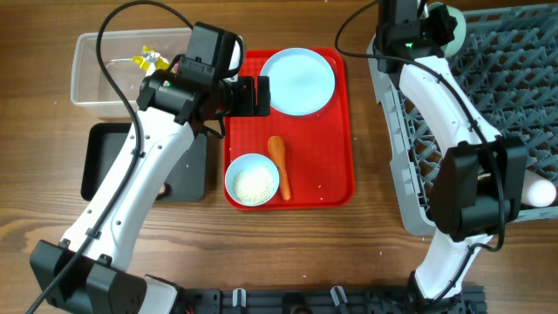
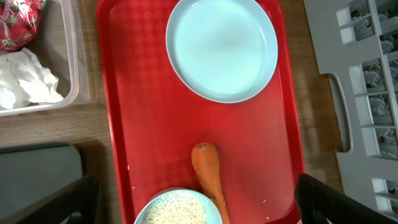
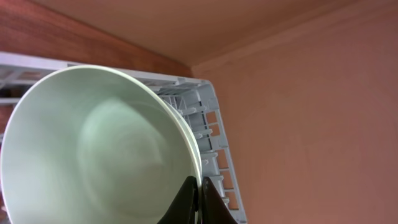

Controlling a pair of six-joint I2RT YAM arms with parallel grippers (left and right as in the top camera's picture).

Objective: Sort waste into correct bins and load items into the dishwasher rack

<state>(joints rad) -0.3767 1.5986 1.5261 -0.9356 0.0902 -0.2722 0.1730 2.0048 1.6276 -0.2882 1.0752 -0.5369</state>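
The bowl is still hanging above the wires of the grey dishwasher rack. My right gripper needs to lower the bowl into the far corner of the rack and let go of the bowl's rim.
My left gripper (image 1: 253, 96) is open and empty above the red tray, its fingers wide apart in the left wrist view (image 2: 199, 202). Below it lie a light-blue plate (image 1: 297, 80) (image 2: 222, 46), an orange carrot (image 1: 280, 166) (image 2: 207, 171) and a light-blue bowl of white rice (image 1: 253, 180) (image 2: 178, 210). My right gripper (image 1: 427, 30) (image 3: 199, 194) is shut on the rim of a pale green bowl (image 1: 446, 24) (image 3: 93, 149), held tilted over the far left corner of the grey dishwasher rack (image 1: 497, 96) (image 3: 208, 118).
The clear tub (image 1: 91, 74) at the back left holds a yellow wrapper (image 1: 150, 59), white tissue (image 2: 25, 84) and a red wrapper (image 2: 18, 22). The black tray (image 1: 100, 161) lies in front of it. A pale cup (image 1: 540, 190) lies in the rack at right.
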